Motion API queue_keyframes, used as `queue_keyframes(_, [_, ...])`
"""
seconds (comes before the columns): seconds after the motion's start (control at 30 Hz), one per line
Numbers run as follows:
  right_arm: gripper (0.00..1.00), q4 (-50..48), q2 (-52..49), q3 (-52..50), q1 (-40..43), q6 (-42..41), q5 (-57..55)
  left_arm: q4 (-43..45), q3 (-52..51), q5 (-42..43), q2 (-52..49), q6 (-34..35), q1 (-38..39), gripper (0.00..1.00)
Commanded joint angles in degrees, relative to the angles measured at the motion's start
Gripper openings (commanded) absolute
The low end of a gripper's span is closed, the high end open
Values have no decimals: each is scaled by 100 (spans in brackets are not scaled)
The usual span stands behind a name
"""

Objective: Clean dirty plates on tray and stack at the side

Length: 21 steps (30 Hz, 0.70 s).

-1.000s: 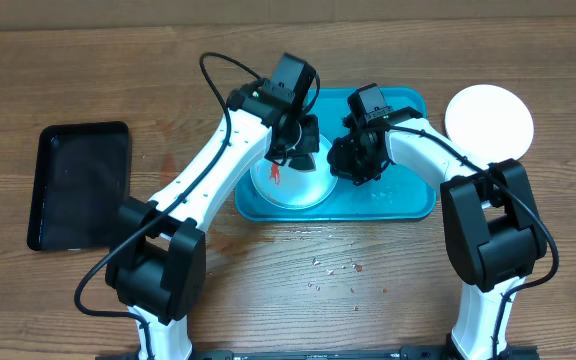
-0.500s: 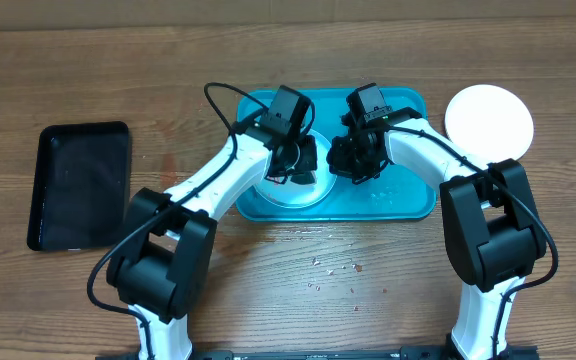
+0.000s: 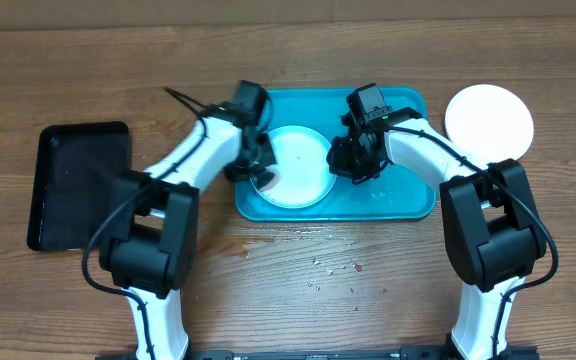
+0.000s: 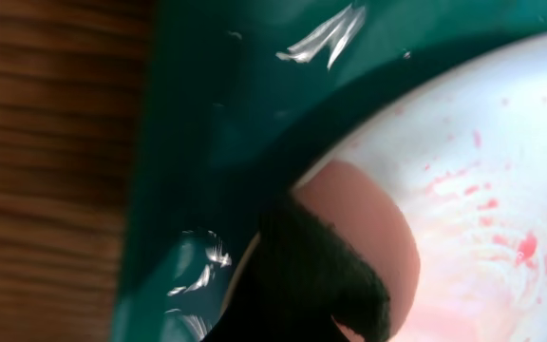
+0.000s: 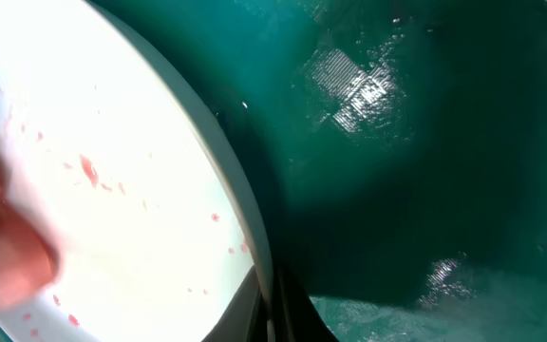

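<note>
The clean white plate (image 3: 488, 120) lies to my right gripper's right in the overhead view. Next, that gripper rises, swings over it and lowers to release, stacking plate on plate.
A pale plate (image 3: 303, 165) with small red smears lies in the left half of the turquoise tray (image 3: 408, 200). My left gripper (image 3: 260, 172) is at the plate's left edge, shut on a pink wiping pad (image 4: 368, 209) that presses on the plate (image 4: 501, 190). My right gripper (image 3: 353, 160) is shut on the plate's right rim, with the fingers pinching the edge in the right wrist view (image 5: 272, 309). Red specks show on the plate (image 5: 112, 142). A clean white plate (image 3: 488, 120) sits on the table right of the tray. A third plate is not in view.
A smaller black tray (image 3: 78, 185) lies on the table at far left. Small crumbs and red specks (image 3: 333, 265) are scattered on the wood in front of the turquoise tray. The tray's right half (image 5: 425, 171) looks wet.
My left gripper has come down and left with the pad to the plate's left edge. The large red smear is gone from the overhead view. The right gripper has not moved.
</note>
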State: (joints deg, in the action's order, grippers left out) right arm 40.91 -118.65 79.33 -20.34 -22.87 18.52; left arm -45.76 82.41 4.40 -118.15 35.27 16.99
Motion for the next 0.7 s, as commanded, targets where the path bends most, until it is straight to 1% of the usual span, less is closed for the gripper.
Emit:
queue_keyframes(0.0, [4, 72, -118, -138, 15, 37, -304, -612, 566, -1585, -282, -129, -262, 4])
queue_keyframes(0.03, [4, 70, -118, -138, 15, 37, -304, -737, 767, -1526, -282, -219, -262, 4])
queue_keyframes(0.1, [4, 52, -118, -138, 15, 37, -304, -815, 1110, -966, -282, -457, -201, 4])
queue_keyframes(0.13, [4, 48, -118, -138, 15, 37, -304, -739, 1193, -516, -282, -614, -157, 4])
queue_keyframes(0.2, [4, 48, -118, -138, 15, 37, -304, -424, 1202, 691, -284, -861, -39, 4])
queue_keyframes(0.27, [4, 33, -118, -138, 15, 37, -302, -205, 1143, 1215, -313, -739, 103, 4])
queue_keyframes(0.37, [4, 17, -118, -138, 15, 35, -302, 98, 994, 1270, -402, -267, 411, 4])
queue_keyframes(0.43, [4, 28, -118, -138, 15, 35, -302, 372, 914, 1259, -538, -229, 673, 4])
queue_keyframes(0.53, [4, 31, -118, -138, 15, 35, -302, 518, 907, 1255, -761, -225, 901, 4])
queue_keyframes(0.63, [4, 28, -118, -138, 15, 35, -302, 514, 907, 879, -905, -229, 940, 4])
queue_keyframes(0.67, [4, 33, -118, -138, 15, 37, -302, 417, 907, 452, -935, -227, 916, 4])
